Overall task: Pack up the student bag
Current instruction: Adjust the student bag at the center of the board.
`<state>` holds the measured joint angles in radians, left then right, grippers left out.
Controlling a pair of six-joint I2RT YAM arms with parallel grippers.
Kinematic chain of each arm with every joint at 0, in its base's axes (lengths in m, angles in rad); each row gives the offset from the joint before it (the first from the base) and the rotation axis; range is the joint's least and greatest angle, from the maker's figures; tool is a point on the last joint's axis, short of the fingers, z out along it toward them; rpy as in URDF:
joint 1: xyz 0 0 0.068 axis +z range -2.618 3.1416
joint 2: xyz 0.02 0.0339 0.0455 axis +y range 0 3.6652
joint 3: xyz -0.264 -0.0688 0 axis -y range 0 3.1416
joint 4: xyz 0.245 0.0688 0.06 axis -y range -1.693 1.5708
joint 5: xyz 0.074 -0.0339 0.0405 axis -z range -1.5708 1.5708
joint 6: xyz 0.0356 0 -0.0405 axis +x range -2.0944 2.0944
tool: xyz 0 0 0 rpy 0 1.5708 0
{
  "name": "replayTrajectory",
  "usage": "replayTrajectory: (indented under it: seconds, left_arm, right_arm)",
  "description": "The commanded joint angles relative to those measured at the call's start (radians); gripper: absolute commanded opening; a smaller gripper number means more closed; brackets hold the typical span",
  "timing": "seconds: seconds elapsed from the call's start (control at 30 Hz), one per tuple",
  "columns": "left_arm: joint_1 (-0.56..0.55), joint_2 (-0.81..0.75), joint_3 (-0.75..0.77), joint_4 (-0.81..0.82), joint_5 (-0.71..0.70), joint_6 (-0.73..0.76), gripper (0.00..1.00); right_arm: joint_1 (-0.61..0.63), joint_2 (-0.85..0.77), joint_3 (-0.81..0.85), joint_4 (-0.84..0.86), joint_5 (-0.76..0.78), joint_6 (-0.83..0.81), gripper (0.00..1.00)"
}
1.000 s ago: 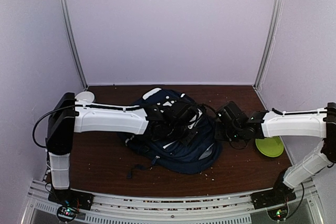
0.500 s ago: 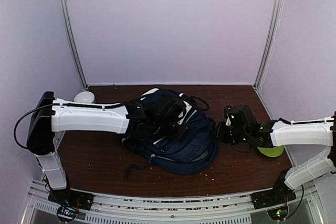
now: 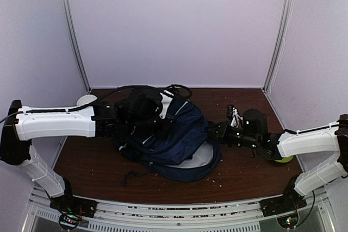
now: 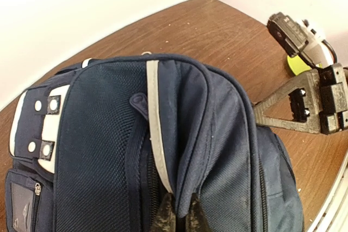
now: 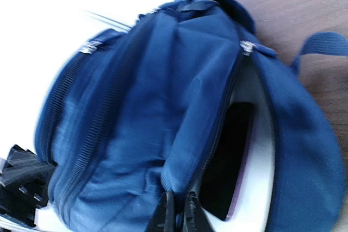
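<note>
The pinched fold of the bag should go outward and to the right in the top view next, because bare tabletop lies that way. My left gripper will drag it there and then let it go.
The student bag [image 3: 174, 139], a navy backpack with a white stripe, lies in the middle of the table with both grippers pinching it. My left gripper [image 3: 162, 124] is shut on a fold of the bag's fabric [image 4: 187, 188] beside the white stripe [image 4: 155, 134]. My right gripper [image 3: 211, 130] is shut on the fabric edge next to the open zipper [image 5: 179, 210]. Between the two grips the main compartment gapes, showing light grey lining [image 5: 261, 150] and a black phone inside [image 5: 228, 156]. The white patch with buckles [image 4: 41, 129] faces the left wrist camera.
A white round object [image 3: 87, 100] sits at the back left corner. A lime green disc [image 3: 281, 157] lies partly under the right forearm. A dark strap [image 3: 133, 177] trails toward the front edge. Crumbs dot the wooden table [image 3: 98, 161]. Walls close in on three sides.
The right gripper has shut on the bag's zipper edge. The left arm has pulled back and left with the fabric, dragging the bag leftward. The opening now shows its light lining.
</note>
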<state>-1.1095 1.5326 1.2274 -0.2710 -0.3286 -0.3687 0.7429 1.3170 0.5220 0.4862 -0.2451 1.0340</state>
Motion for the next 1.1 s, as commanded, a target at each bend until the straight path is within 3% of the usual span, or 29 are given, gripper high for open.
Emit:
replayTrajectory:
  seconds: [0.0,0.27,0.43,0.67,0.8,0.93,1.07]
  left_arm:
    - [0.046,-0.128,0.005,0.05,-0.102,-0.028,0.0]
    - [0.072,-0.196,-0.008,0.021,-0.116,-0.018,0.0]
    - [0.085,-0.2,-0.006,0.026,-0.086,-0.026,0.0]
    - [0.094,-0.075,0.05,0.04,0.072,-0.046,0.0]
    - [0.094,0.025,0.111,0.061,0.177,-0.059,0.0]
    - [0.094,0.171,0.225,0.054,0.254,-0.074,0.0]
    - [0.094,0.312,0.381,0.034,0.274,-0.106,0.0]
  right_arm:
    - [-0.025,0.014,-0.084,-0.073,0.056,0.016,0.14]
    - [-0.025,-0.187,-0.026,-0.289,0.127,-0.056,0.42]
    - [-0.009,-0.199,0.026,-0.224,0.065,-0.041,0.54]
    - [0.091,-0.145,0.047,-0.175,0.055,-0.028,0.55]
    - [0.1,-0.255,-0.064,-0.232,0.208,-0.026,0.53]
    - [0.107,-0.42,-0.157,-0.406,0.389,-0.015,0.53]
    - [0.107,-0.485,-0.219,-0.488,0.405,0.018,0.53]
